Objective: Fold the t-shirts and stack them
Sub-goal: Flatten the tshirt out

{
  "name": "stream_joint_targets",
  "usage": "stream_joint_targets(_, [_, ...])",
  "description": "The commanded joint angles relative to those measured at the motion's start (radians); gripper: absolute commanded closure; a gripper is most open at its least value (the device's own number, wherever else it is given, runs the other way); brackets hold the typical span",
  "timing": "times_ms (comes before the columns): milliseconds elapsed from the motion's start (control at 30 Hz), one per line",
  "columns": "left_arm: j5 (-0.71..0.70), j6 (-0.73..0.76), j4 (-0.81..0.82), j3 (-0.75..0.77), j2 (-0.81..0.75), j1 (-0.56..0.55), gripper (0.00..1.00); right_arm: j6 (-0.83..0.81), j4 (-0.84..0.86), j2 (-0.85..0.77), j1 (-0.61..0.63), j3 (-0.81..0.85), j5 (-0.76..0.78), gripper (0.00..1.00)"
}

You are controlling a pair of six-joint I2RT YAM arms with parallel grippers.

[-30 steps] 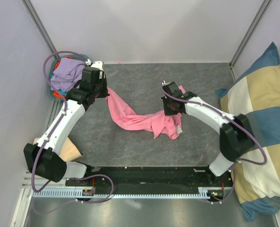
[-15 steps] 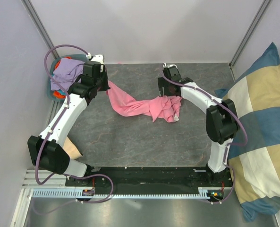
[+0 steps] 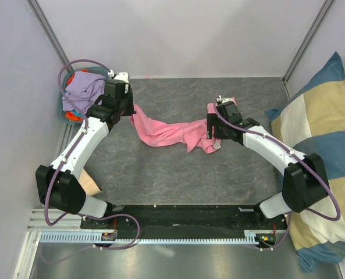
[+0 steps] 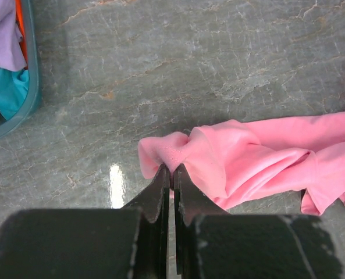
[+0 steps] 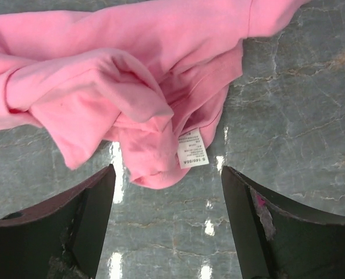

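The shirt's other end is already in my left gripper, so I will lower my right gripper onto the crumpled hem [image 5: 149, 168] beside the white label next and close it.
A bright pink t-shirt [image 3: 172, 131] lies bunched in a long strip across the grey table [image 3: 160, 168]. My left gripper [image 3: 131, 111] is shut on its left end, pinching a fold of pink cloth [image 4: 187, 151] between the fingertips [image 4: 172, 168]. My right gripper [image 3: 213, 131] hangs open over the shirt's right end. In the right wrist view the crumpled hem [image 5: 149, 168] and white label [image 5: 192, 149] lie just ahead of the open gripper [image 5: 167, 171], with nothing between the fingers. Lavender [image 3: 82, 90], orange and teal t-shirts sit heaped at the back left.
The heaped shirts fill a teal basket [image 3: 63, 113] in the back left corner, whose rim [image 4: 32, 87] shows in the left wrist view. A large blue-and-cream checked cushion [image 3: 323, 151] leans along the right side. A tan object [image 3: 88, 185] lies near the left arm's base.
The right gripper has opened and let go of the pink shirt, then shifted right and nearer. The shirt's right end now lies on the table. The left gripper keeps its hold.
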Motion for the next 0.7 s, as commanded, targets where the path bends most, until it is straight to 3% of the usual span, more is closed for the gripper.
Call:
stream_joint_targets(0, [0.003, 0.023, 0.050, -0.012, -0.037, 0.006, 0.98, 0.027, 0.031, -0.075, 0.006, -0.065, -0.048, 0.18])
stream_joint_targets(233, [0.008, 0.019, 0.056, -0.032, -0.045, 0.006, 0.98, 0.057, 0.131, -0.046, 0.017, -0.177, -0.081, 0.23])
stream_joint_targets(667, [-0.003, 0.031, 0.054, -0.046, -0.051, 0.007, 0.98, 0.070, 0.204, 0.069, 0.031, -0.133, -0.097, 0.27])
